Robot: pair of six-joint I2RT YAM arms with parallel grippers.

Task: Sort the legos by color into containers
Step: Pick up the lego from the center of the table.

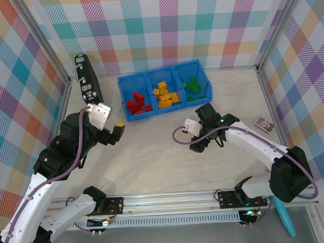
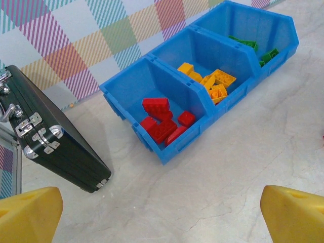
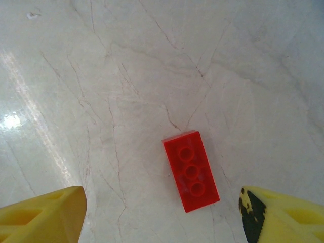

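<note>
My right gripper moves down next until its yellow fingers are on either side of the red lego's long sides, then closes, since the lego lies below between its open fingers.
A red lego (image 3: 191, 171) lies flat on the marble table, hollow underside up, between the yellow fingers of my right gripper (image 3: 162, 223). That gripper is open and hovers over the brick without touching it. From above, my right gripper (image 1: 198, 143) sits in front of the blue containers (image 1: 151, 114) and hides the brick. The containers (image 2: 174, 152) hold red legos (image 2: 162, 121) on the left, orange-yellow legos (image 2: 212, 83) in the middle and green legos (image 2: 253, 48) on the right. My left gripper (image 2: 162, 215) is open and empty, raised over bare table left of the bins (image 1: 118, 129).
A black hard case (image 1: 87, 79) leans by the left wall, close to the bins' left end (image 2: 45, 136). A small printed matchbox (image 1: 265, 124) lies near the right wall. Plaid walls enclose the table on three sides.
</note>
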